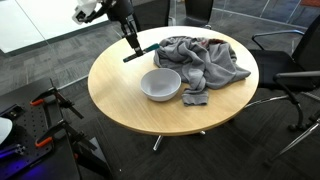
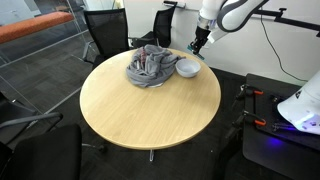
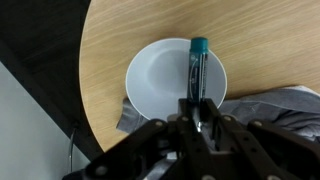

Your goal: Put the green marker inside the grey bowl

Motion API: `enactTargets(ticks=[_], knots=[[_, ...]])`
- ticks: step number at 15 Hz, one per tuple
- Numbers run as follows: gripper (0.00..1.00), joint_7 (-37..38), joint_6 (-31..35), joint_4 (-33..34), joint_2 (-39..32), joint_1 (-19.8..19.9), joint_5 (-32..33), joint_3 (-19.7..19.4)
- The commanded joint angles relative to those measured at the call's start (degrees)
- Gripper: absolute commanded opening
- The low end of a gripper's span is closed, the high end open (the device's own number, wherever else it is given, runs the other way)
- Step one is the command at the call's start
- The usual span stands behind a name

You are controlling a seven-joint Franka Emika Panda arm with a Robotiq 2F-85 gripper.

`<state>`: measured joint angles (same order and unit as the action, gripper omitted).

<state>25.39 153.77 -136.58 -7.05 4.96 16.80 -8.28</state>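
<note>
My gripper moves outward and down next and releases the green marker (image 1: pixel 139 53) within the grey bowl's rim, since the bowl's inside lies below and outward of my gripper.
The grey bowl (image 1: pixel 161 84) stands on the round wooden table (image 1: pixel 120 100); it also shows in the other exterior view (image 2: pixel 187 68) and in the wrist view (image 3: pixel 160 80). My gripper (image 1: pixel 131 45) is shut on the green marker (image 1: pixel 139 53) and holds it in the air above the table, near the bowl. In the wrist view the gripper (image 3: pixel 197 118) holds the marker (image 3: pixel 196 72) in front of the bowl's inside, teal cap end pointing away. In an exterior view the gripper (image 2: pixel 197 44) hangs above and beside the bowl.
A crumpled grey cloth (image 1: pixel 205 60) lies beside the bowl, touching it, and shows in the other views too (image 2: pixel 150 66) (image 3: pixel 275 105). Office chairs (image 1: pixel 290 70) (image 2: pixel 105 35) stand around the table. Equipment with red clamps (image 1: pixel 50 110) sits on a black table.
</note>
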Motion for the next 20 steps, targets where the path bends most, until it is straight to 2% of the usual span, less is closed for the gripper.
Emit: enactTargets(ticks=[1,6,14,20], knots=[[0.05,5.4,2.3,3.3,-4.1,-1.1,1.5,-2.3],[0.05,10.6,6.6,6.4,-9.7,-3.9,1.9,-6.3],[0.05,15.5,10.7,9.7,-17.4,-10.7,0.9,-13.9],[0.05,17.6,12.2,10.9,-21.6,-14.2,-0.6,-16.9]])
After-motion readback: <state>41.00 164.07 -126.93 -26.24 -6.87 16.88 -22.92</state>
